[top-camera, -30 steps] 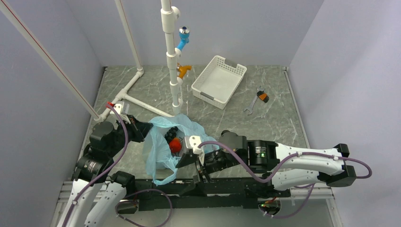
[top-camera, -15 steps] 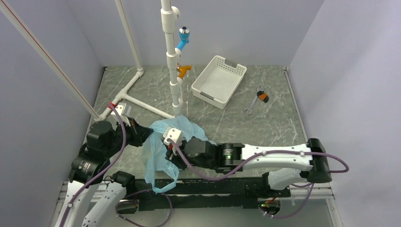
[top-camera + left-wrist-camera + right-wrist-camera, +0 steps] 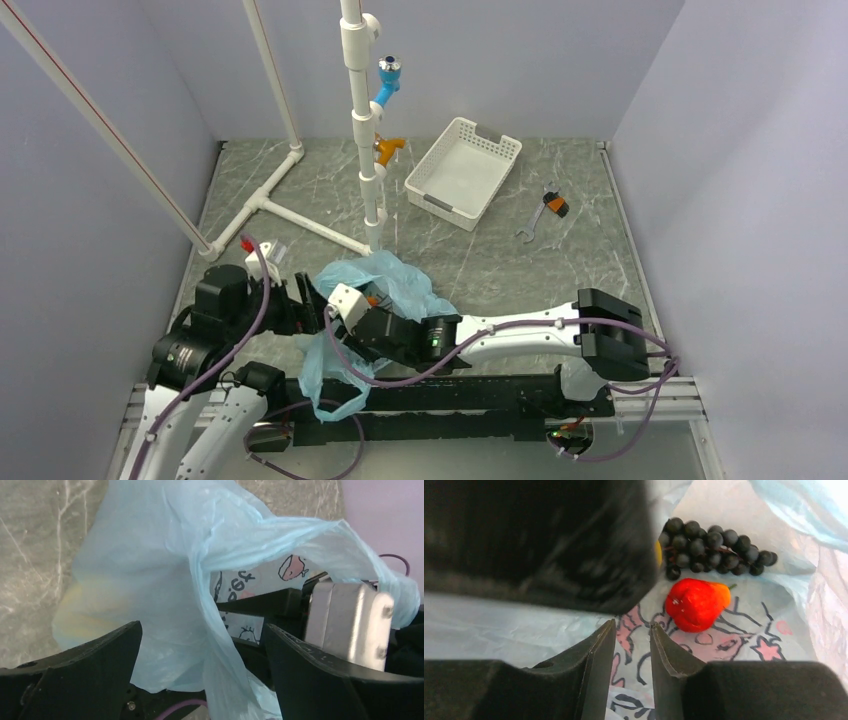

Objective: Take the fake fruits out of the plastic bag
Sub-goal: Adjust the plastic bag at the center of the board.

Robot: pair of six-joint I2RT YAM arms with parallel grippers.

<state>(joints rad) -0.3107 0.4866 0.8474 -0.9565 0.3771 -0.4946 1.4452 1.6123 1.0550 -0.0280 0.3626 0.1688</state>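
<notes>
I should move my left gripper back and down along the bag's edge and close on that fold [image 3: 323,340] [image 3: 212,619], since loose bag film hangs between its wide-open fingers.
The light-blue plastic bag [image 3: 385,275] lies crumpled at the near left of the table. My right arm reaches into its mouth, so the right gripper is hidden in the top view. Inside the bag, the right gripper [image 3: 633,625] stands open by a narrow gap with nothing between its fingers. Just beyond its tips lies a red-orange fruit [image 3: 696,604]. Behind that are the dark grapes [image 3: 716,550] and a yellow sliver [image 3: 658,552]. My left gripper [image 3: 200,627] is wide open at the bag's left edge [image 3: 308,305]. Loose bag film [image 3: 150,580] hangs between its fingers.
A white perforated basket [image 3: 462,168] stands at the back centre. A metal wrench [image 3: 547,208] lies to its right, beside a black-and-orange object. A white pipe frame [image 3: 365,130] rises just behind the bag, with a branch [image 3: 290,215] running along the table. A dark blurred mass [image 3: 534,540] fills the right wrist view's upper left.
My right arm swung left and pushed into the bag, its jaws narrowing from wide open. My left gripper let go of the bag's edge and opened; the bag slumped.
</notes>
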